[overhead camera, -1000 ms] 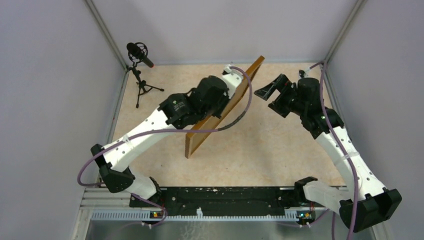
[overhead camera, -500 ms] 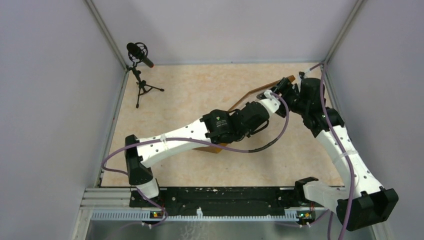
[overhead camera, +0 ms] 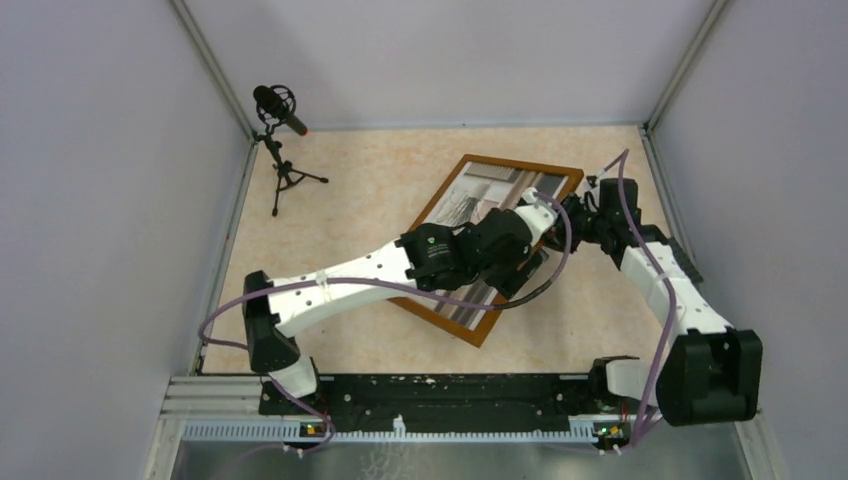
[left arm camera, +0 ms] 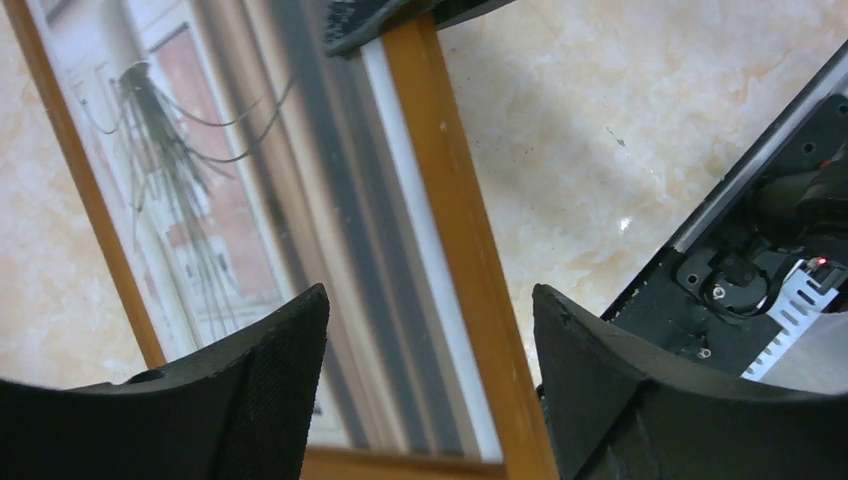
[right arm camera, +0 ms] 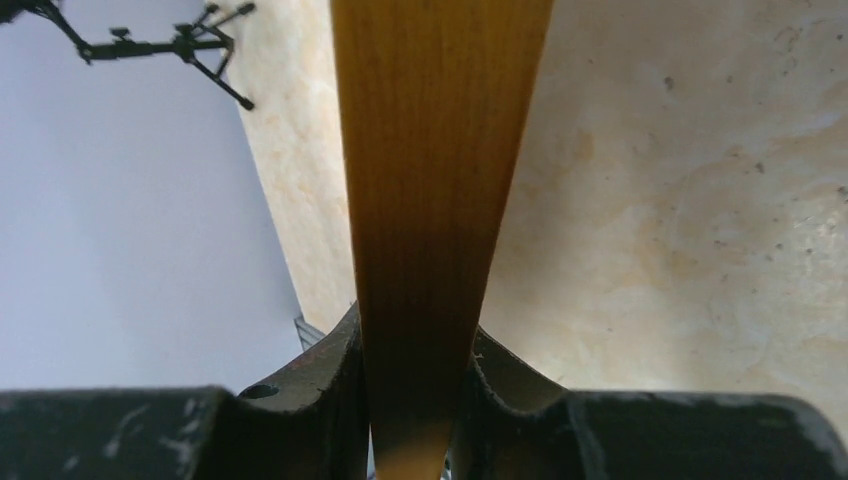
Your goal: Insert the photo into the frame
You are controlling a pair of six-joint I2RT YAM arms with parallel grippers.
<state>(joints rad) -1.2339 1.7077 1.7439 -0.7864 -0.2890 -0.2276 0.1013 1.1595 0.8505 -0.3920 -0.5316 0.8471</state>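
My right gripper swings the far end of the frame to the left in the top view next, since the frame's far end (overhead camera: 525, 165) slants toward the side.
The light wooden frame (overhead camera: 478, 337) sits face up in the middle right of the table, with the photo (overhead camera: 475, 195) showing inside it: pale interior, dark wispy strands (left arm camera: 165, 150). My left gripper (overhead camera: 543, 205) hovers over the frame's right side. It is open, and the moulding (left arm camera: 450, 200) runs between its fingers (left arm camera: 250, 390) without touching them. My right gripper (right arm camera: 415, 400) is shut on the frame's right edge (right arm camera: 435, 150), seen edge-on between its fingers. The frame is tipped up at that edge.
A microphone on a small tripod (overhead camera: 282, 140) stands at the back left corner. Grey walls close the table on three sides. The arms' black base rail (overhead camera: 440, 395) runs along the near edge.
The frame swung from standing on edge to face up. My left gripper let go of it and opened. My right gripper closed on the frame's right edge.
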